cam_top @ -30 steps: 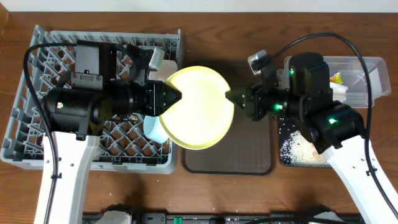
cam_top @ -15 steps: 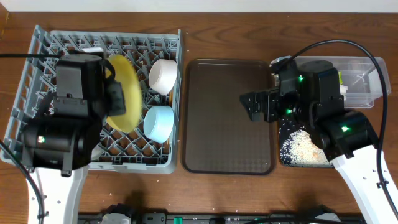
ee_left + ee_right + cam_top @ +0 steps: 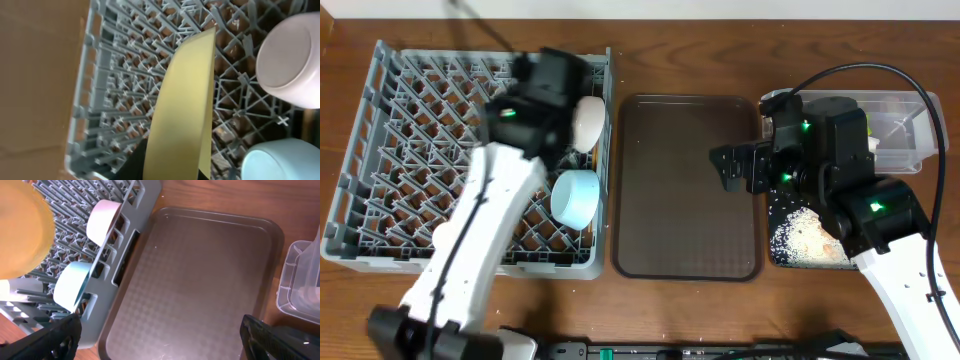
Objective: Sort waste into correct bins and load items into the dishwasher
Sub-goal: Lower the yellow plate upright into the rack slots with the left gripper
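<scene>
The yellow plate hangs on edge above the rack's wires; my left gripper will lower it between pegs toward the white bowl (image 3: 588,120) next.
My left gripper (image 3: 170,167) is shut on the rim of the round yellow plate (image 3: 185,105), which stands on edge over the pegs of the grey dish rack (image 3: 115,90). In the overhead view my left arm hides the plate. A white bowl (image 3: 588,120) and a light blue bowl (image 3: 574,196) sit along the rack's (image 3: 400,150) right side. My right gripper (image 3: 727,170) hangs open and empty over the right part of the brown tray (image 3: 670,200); the right wrist view shows its jaws spread wide above the brown tray (image 3: 200,280). The yellow plate (image 3: 22,235) also shows there.
A clear tub (image 3: 910,110) stands at the back right. In front of it lies a black tray holding whitish rice scraps (image 3: 800,235). My right arm covers much of both. Bare wood runs along the table's front edge.
The plate was held between both grippers over the brown tray. The right gripper let go, opened and drew back right; the left arm swung the plate over the rack.
</scene>
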`<state>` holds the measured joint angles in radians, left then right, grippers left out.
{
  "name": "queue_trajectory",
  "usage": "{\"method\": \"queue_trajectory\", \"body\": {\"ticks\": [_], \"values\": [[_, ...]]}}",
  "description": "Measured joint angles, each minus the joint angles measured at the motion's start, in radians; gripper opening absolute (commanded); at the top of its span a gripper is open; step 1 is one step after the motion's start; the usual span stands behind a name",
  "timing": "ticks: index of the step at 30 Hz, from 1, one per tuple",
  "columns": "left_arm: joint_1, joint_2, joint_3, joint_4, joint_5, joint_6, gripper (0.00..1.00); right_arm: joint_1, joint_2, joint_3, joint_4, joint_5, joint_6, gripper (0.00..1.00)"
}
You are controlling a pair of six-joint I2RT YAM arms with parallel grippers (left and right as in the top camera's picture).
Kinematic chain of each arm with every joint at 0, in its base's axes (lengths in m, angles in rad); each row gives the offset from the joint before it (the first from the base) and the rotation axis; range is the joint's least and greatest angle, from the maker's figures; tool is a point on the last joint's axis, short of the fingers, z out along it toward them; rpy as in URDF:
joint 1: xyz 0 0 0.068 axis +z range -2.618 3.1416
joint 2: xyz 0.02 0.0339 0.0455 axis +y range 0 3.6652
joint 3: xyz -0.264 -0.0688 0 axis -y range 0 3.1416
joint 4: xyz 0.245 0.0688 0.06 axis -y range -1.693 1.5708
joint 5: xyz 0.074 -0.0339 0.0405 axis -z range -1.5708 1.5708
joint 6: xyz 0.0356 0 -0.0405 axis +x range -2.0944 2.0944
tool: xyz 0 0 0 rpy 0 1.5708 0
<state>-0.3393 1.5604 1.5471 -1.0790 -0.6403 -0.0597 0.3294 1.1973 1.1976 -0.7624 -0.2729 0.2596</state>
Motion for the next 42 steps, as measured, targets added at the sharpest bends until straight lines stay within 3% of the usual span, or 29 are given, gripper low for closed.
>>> {"method": "queue_trajectory", "body": {"ticks": [4, 12, 34, 42], "values": [[-0.063, 0.075, 0.000, 0.010, -0.071, 0.032, 0.08, 0.000, 0.000, 0.000, -0.002, 0.001, 0.003, 0.99], [-0.067, 0.159, 0.000, 0.076, -0.111, 0.050, 0.08, 0.000, 0.000, 0.000, -0.024, 0.001, 0.003, 0.99], [0.016, 0.160, -0.067, 0.163, 0.000, 0.058, 0.11, 0.000, 0.000, 0.000, -0.069, 0.001, 0.004, 0.99], [0.030, 0.161, -0.071, 0.164, 0.072, 0.113, 0.13, 0.000, 0.000, 0.000, -0.071, 0.001, 0.004, 0.99]]}}
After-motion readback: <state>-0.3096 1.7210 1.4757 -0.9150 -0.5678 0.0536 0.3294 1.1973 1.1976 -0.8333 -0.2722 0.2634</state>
